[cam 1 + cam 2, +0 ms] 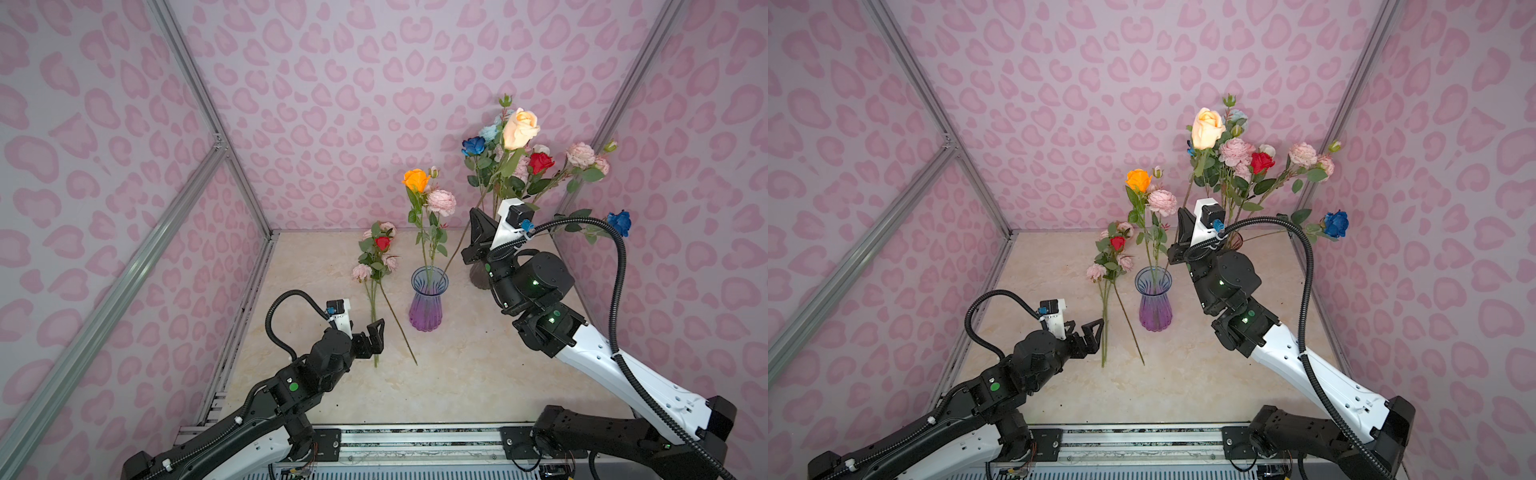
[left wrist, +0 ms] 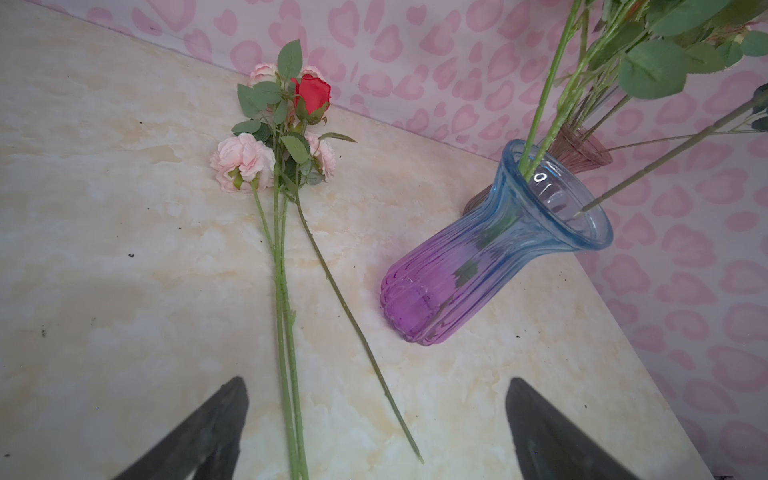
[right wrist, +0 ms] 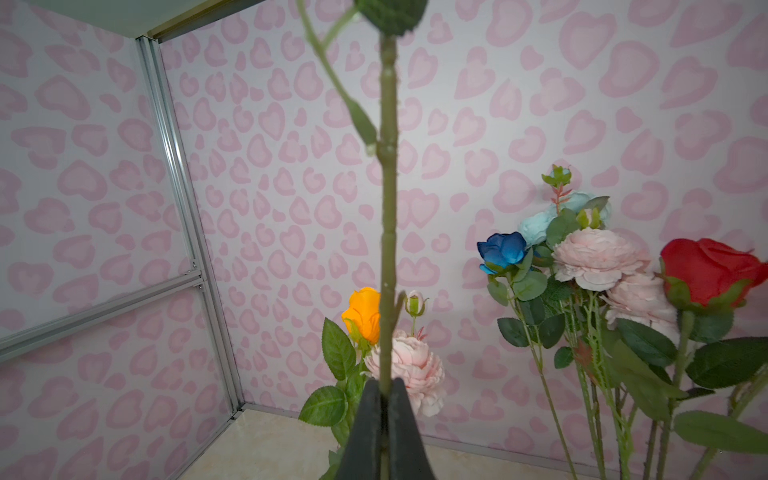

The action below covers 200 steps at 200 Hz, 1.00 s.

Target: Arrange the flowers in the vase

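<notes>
I should next lower the stem with my right gripper in toward the vase's blue opening to let go of it, because the lower tip of the peach rose's stem already hangs at that opening.
A glass vase, blue above and purple below, stands mid-table and holds an orange rose and a pink peony. My right gripper is shut on the stem of a peach rose; the stem's lower tip hangs at the vase's mouth. A red rose and pink peonies lie flat left of the vase. My left gripper is open over their stem ends, which pass between its fingers untouched.
A dark glass vase at the back right holds several flowers: dark blue, pale blue, red and pink. A dark blue rose leans out toward the right wall. Pink patterned walls with aluminium rails close in three sides.
</notes>
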Each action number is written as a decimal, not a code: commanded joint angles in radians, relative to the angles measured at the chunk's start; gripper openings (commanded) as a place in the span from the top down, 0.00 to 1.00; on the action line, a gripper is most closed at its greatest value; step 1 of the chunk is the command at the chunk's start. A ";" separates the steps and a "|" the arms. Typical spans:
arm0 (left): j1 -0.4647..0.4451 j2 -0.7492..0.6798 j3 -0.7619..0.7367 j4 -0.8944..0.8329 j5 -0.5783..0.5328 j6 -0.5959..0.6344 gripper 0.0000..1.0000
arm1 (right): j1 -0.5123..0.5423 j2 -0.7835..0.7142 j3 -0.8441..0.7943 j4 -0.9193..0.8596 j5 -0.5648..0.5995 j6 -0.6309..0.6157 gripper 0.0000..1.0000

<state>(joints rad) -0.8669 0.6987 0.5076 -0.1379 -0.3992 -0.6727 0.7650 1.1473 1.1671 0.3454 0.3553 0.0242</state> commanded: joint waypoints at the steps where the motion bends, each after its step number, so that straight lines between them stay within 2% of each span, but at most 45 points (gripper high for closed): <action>1: 0.000 0.005 0.007 0.011 0.005 -0.006 0.02 | -0.008 0.002 -0.009 -0.001 -0.024 0.038 0.97; 99: 0.000 -0.030 -0.037 0.021 0.007 -0.030 0.01 | -0.009 0.035 -0.108 -0.052 -0.035 0.123 0.95; 158: 0.000 -0.026 -0.043 0.017 0.004 -0.031 0.01 | -0.007 0.115 -0.120 -0.154 -0.070 0.200 0.84; 200: 0.000 -0.030 -0.050 0.020 -0.002 -0.034 0.01 | -0.004 0.108 -0.150 -0.158 -0.079 0.201 0.83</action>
<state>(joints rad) -0.8669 0.6712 0.4614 -0.1352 -0.3901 -0.6983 0.7586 1.2606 1.0321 0.1879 0.2867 0.2150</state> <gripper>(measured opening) 0.991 0.169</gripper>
